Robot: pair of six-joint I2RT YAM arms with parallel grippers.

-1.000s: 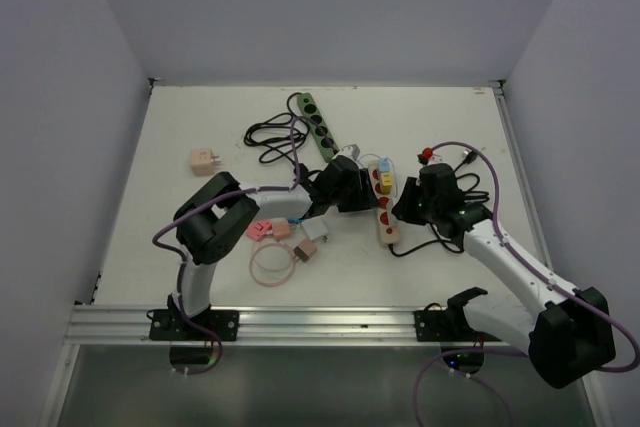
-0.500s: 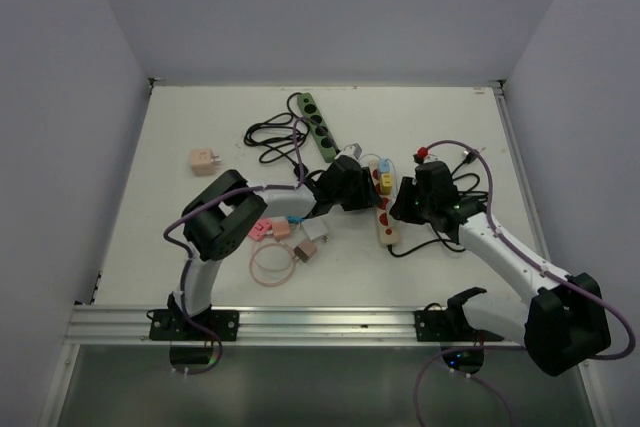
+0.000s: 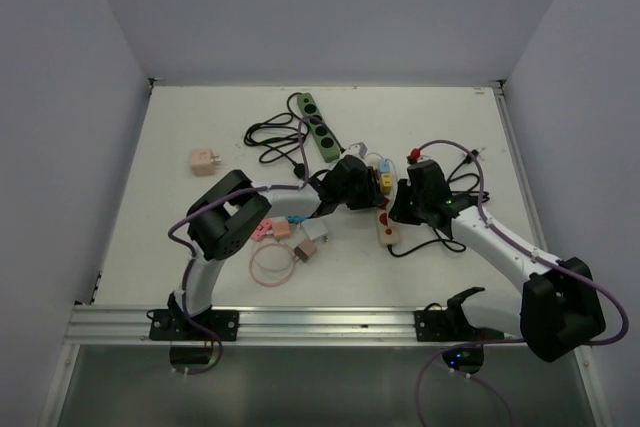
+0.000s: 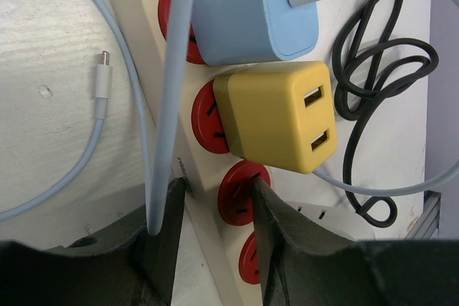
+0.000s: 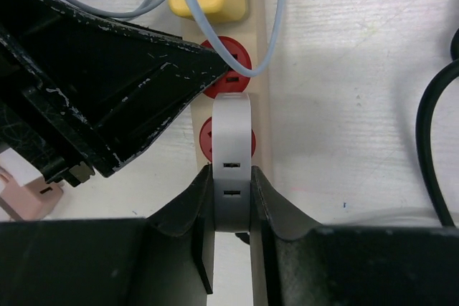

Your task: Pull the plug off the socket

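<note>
The right gripper lifts the plug next, swings it over to the left in the top view and releases it where the small pink parts lie.
A cream power strip with red sockets lies mid-table, and a blue adapter and a yellow adapter are plugged into it. My right gripper is shut on a white plug that stands over a red socket; whether its pins are still seated is hidden. My left gripper stands partly open over the strip. One finger rests at the strip's edge and the other on a red socket. In the top view the left gripper and the right gripper meet at the strip.
A pale blue cable runs past the left gripper's finger. A black cord coils beside the strip. A green power strip, a black cable bundle, a pink adapter, small pink parts and a pink cable loop lie on the left.
The left arm has crept a little farther right, towards the strip, and the right gripper has come down a little. The jaws of both grippers have narrowed, the right pair onto the white plug.
</note>
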